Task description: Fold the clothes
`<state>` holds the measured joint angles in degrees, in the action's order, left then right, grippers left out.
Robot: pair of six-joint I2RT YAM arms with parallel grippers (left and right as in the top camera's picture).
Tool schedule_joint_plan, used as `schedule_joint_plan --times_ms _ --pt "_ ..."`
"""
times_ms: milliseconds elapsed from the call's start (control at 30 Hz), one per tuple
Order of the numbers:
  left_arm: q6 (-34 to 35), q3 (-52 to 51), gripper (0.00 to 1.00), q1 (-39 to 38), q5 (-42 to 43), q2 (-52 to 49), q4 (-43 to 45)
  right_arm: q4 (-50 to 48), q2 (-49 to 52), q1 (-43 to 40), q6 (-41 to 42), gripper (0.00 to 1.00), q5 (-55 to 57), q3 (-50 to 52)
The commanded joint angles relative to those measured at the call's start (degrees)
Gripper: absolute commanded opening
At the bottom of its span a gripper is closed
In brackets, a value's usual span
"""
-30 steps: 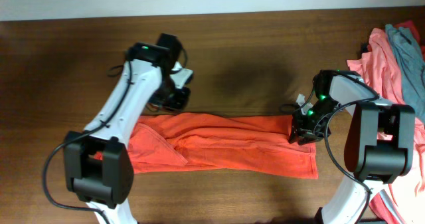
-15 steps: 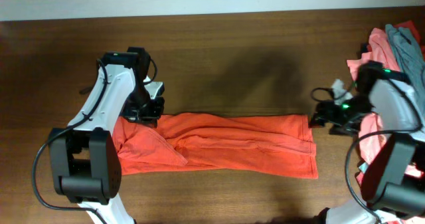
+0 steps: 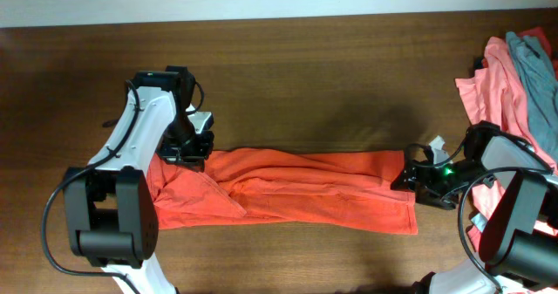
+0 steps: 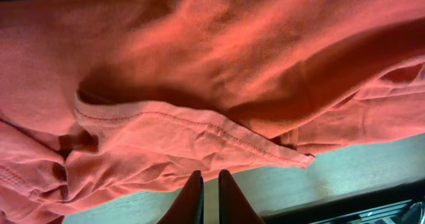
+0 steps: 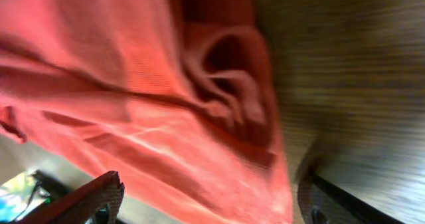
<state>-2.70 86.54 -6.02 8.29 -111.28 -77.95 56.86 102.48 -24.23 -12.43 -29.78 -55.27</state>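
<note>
The shirt's bunched end lies below my right gripper and to its left in the overhead view, so its open fingers go down around the cloth next.
An orange-red T-shirt lies folded into a long strip across the table's middle. My left gripper sits at the strip's upper left corner. In the left wrist view it is shut, its tips hovering above the shirt with nothing pinched between them. My right gripper is at the strip's right end. In the right wrist view it stands wide open over the bunched cloth, gripping nothing.
A pile of salmon-pink shirts with a grey garment on top lies at the right edge, close behind the right arm. Bare wooden table stretches behind the strip.
The right gripper opened, letting go of the shirt's right end, pulled right, then came down at that edge. The left gripper moved left early on, and the shirt's left part stayed where it was.
</note>
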Motion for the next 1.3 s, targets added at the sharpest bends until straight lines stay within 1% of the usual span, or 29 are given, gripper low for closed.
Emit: schedule_joint_plan --times_ms 0,33,100,133,200,267,333,400,433,467,567,733,833,967,1100,1167,1267 --pt "0.6 -0.2 0.10 0.3 0.3 -0.5 0.3 -2.4 1.4 1.1 -0.6 0.82 -4.3 3.1" --pt "0.6 -0.2 0.10 0.3 0.3 -0.5 0.3 -2.8 1.8 1.7 -0.6 0.80 -4.3 3.3" --pt "0.6 -0.2 0.10 0.3 0.3 -0.5 0.3 -3.8 2.7 3.6 -0.2 0.72 -4.3 3.9" --pt "0.6 -0.2 0.10 0.3 0.3 -0.5 0.4 -4.2 2.9 4.1 -0.2 0.71 -4.3 4.0" --pt "0.6 -0.2 0.10 0.3 0.3 -0.5 0.3 -6.0 3.1 5.8 1.4 0.64 -3.8 4.1" --pt "0.6 -0.2 0.10 0.3 0.3 -0.5 0.3 -8.5 3.1 6.7 4.5 0.52 -3.7 4.1" --pt "0.6 -0.2 0.10 0.3 0.5 -0.5 0.3 -9.9 3.1 6.5 8.0 0.45 -2.4 4.1" --pt "0.6 -0.2 0.10 0.3 0.5 -0.5 0.5 -10.4 3.1 6.4 8.7 0.35 -0.7 4.1" --pt "0.6 -0.2 0.10 0.3 0.5 -0.5 0.6 -10.4 3.1 6.4 8.7 0.29 0.7 4.1" --pt "0.6 -0.2 0.10 0.3 0.5 -0.5 0.8 -10.4 3.1 6.4 8.7 0.20 2.1 4.0" --pt "0.6 -0.2 0.10 0.3 0.5 -0.5 1.0 -9.9 3.0 6.3 9.0 0.05 7.7 3.1" --pt "0.5 -0.1 0.08 0.3 0.4 0.0 1.0 -5.6 3.0 4.0 10.0 0.04 12.7 -1.3" --pt "0.7 0.0 0.07 1.2 -0.7 2.6 1.7 0.2 2.9 1.4 10.6 0.04 17.2 -7.3" --pt "1.9 0.0 0.07 4.1 -0.8 4.9 2.1 7.5 2.8 0.1 11.2 0.04 18.3 -15.2" --pt "2.8 0.0 0.08 6.1 -0.6 5.2 2.1 15.6 2.5 3.8 11.2 0.04 18.5 -22.5" --pt "3.0 0.0 0.08 6.1 -0.4 5.2 2.3 17.9 1.8 7.8 11.5 0.04 18.4 -24.5" --pt "3.0 0.0 0.08 5.5 -0.4 5.2 2.4 20.0 1.1 15.1 14.3 0.04 18.5 -26.0"
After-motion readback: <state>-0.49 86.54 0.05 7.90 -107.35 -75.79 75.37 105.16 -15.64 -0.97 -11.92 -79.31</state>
